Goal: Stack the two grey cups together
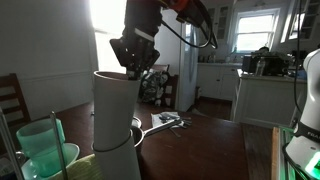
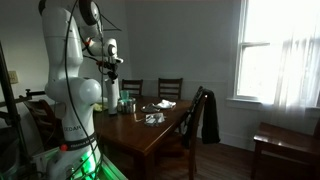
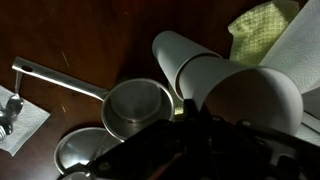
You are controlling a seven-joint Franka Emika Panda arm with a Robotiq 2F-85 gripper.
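My gripper lowers next, sliding the upper cup (image 1: 115, 105) deeper into the lower cup (image 1: 117, 158), and releases the upper cup's rim, since the lower cup stands below my gripper.
The two grey cups form one tall pale column in an exterior view: the upper cup (image 1: 115, 105) sits partway inside the lower cup (image 1: 118, 165), with a seam between them. In the wrist view the upper cup's dim inside (image 3: 255, 100) is close to the camera and the lower cup (image 3: 180, 55) shows beyond it. My gripper (image 1: 135, 62) is at the upper cup's rim, with one dark finger (image 3: 193, 110) against the outside of the rim; it looks shut on that cup. The gripper (image 2: 108, 70) and the cups (image 2: 110, 97) are small in an exterior view.
A translucent green cup (image 1: 40, 148) stands beside the stack. A metal pan (image 3: 135, 105) with a long handle, a second metal dish (image 3: 85, 150), a yellow-green cloth (image 3: 260, 25) and a paper with small items (image 3: 15, 115) lie on the dark wooden table (image 1: 210, 150). Chairs (image 2: 170, 90) surround it.
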